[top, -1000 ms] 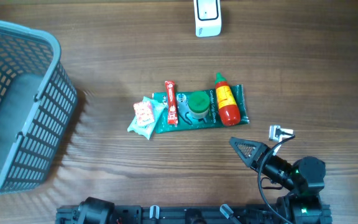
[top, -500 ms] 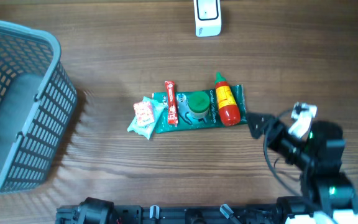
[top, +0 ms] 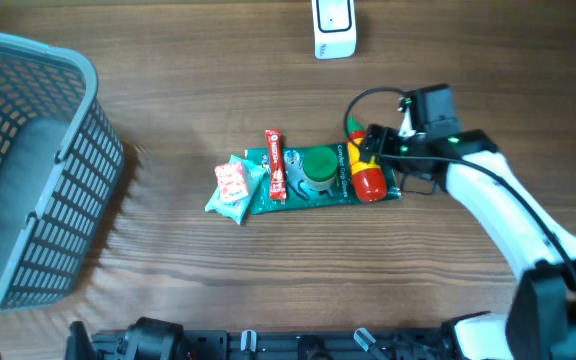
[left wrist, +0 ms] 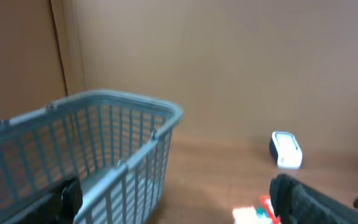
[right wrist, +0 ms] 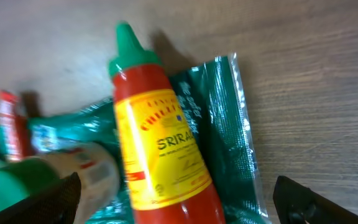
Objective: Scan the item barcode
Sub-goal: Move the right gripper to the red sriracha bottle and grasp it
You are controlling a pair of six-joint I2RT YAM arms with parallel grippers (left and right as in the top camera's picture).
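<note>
I should next move my right gripper down and to the left in the overhead view, onto the bottle's yellow label, because the open fingers are still above it.
A red sriracha bottle with a yellow label and green cap lies on a green packet in the middle of the table. In the right wrist view the bottle fills the space between my right fingers. My right gripper hovers open right over it, one finger on each side, not closed on it. The white scanner stands at the far edge. My left gripper is open and empty at the near left, its fingertips just showing at the bottom left edge of the overhead view.
A green-lidded jar, a red stick pack and a small white-and-red packet lie with the bottle. A grey-blue mesh basket stands at the left; the left wrist view shows the basket close in front.
My right arm has swung from the near right edge of the table toward the far side, ending over the sriracha bottle. Its jaws stayed open. The items have not moved.
</note>
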